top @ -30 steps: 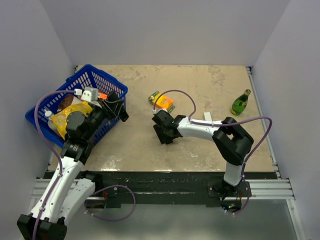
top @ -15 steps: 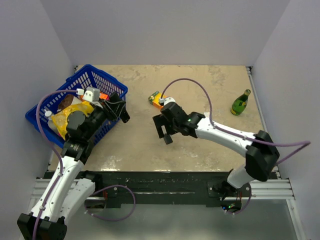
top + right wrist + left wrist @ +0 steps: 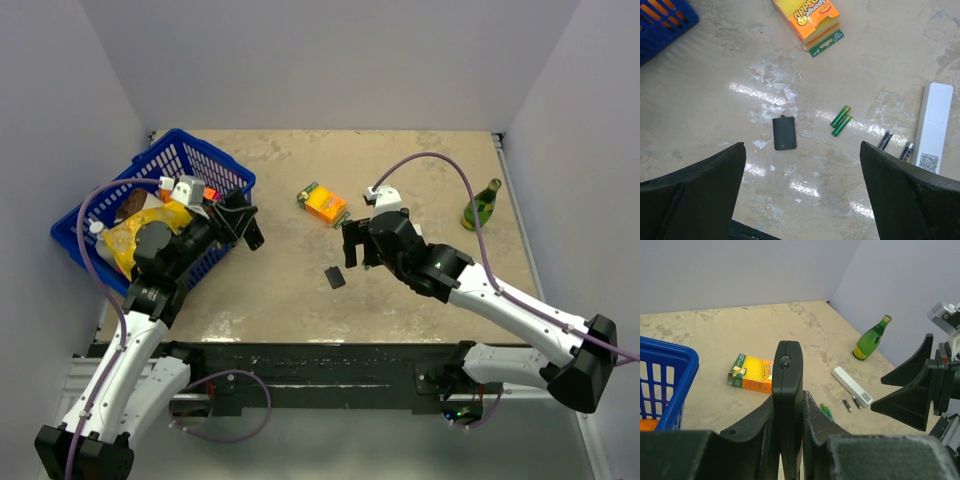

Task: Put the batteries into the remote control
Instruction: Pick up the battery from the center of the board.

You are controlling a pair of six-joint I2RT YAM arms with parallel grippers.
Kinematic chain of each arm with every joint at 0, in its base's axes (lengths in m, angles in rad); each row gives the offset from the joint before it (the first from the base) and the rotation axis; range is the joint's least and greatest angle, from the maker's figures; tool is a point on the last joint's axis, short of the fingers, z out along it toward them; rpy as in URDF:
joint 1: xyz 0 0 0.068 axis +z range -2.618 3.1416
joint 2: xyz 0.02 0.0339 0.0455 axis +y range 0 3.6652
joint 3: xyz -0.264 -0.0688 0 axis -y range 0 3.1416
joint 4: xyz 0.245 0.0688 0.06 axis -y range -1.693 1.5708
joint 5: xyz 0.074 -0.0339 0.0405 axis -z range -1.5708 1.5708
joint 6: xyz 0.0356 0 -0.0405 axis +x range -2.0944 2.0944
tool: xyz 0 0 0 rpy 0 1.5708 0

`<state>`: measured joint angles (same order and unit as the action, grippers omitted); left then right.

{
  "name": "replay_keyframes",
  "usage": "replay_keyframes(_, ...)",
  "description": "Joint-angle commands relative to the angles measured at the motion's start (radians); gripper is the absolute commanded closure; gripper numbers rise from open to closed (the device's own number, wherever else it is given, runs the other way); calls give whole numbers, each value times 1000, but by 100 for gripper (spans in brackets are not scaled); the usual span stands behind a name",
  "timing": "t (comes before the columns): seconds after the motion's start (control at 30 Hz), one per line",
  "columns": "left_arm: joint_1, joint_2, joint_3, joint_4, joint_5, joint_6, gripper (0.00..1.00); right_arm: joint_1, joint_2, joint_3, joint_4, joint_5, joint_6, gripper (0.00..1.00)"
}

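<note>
The robot's right gripper should next go down and toward the right in the top view, bringing its fingers closer together over the dark cylinder nearest the white bar, because the bar is crowding it.
The black remote control (image 3: 787, 365) stands on edge, clamped between the jaws of my left gripper (image 3: 788, 396), which is held up beside the basket (image 3: 240, 222). Its small black cover (image 3: 784, 133) lies flat on the table (image 3: 335, 277). The two green batteries (image 3: 841, 120) lie side by side just right of the cover (image 3: 826, 411). My right gripper (image 3: 802, 147) hovers above the cover and batteries with its fingers wide open and nothing between them (image 3: 358, 245).
A white bar (image 3: 932, 127) lies right of the batteries with two small dark cylinders (image 3: 895, 144) beside it. An orange box (image 3: 324, 204) lies mid-table and a green bottle (image 3: 482, 205) stands at the right. A blue basket (image 3: 180, 160) holding items stands at the left.
My right gripper has opened wide and drawn back to the right and upward, leaving the black cover lying on the table. The left gripper keeps hold of the remote, barely shifted.
</note>
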<state>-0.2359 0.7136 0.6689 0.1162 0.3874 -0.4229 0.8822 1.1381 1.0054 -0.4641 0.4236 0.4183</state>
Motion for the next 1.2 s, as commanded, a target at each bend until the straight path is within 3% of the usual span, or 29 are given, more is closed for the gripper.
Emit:
replay_keyframes(0.0, 1, -5, 5, 23, 45, 24, 100, -6, -14, -14, -36, 78, -52, 2)
replay_keyframes(0.13, 1, -11, 6, 8, 45, 33, 100, -31, 25, -10, -64, 77, -110, 11)
replay_keyframes(0.3, 4, -3, 11, 0, 51, 36, 100, -116, 66, -22, -38, -52, -156, 11)
replay_keyframes(0.6, 24, 21, 8, 11, 85, 23, 100, -265, 144, -65, -18, -112, -95, 13)
replay_keyframes(0.77, 35, 29, 1, 25, 110, 13, 100, -322, 190, -76, -27, -112, -44, 24)
replay_keyframes(0.8, 37, 30, 1, 26, 113, 12, 100, -336, 198, -76, -30, -105, -41, 35)
replay_keyframes(0.83, 37, 29, 0, 30, 116, 10, 100, -342, 213, -74, -33, -98, -36, 38)
replay_keyframes(1.0, 37, 30, -5, 43, 142, 12, 100, -371, 244, -71, -42, -86, -19, 47)
replay_keyframes(1.17, 37, 46, -23, 95, 212, -7, 100, -405, 255, -94, -35, -91, 0, 49)
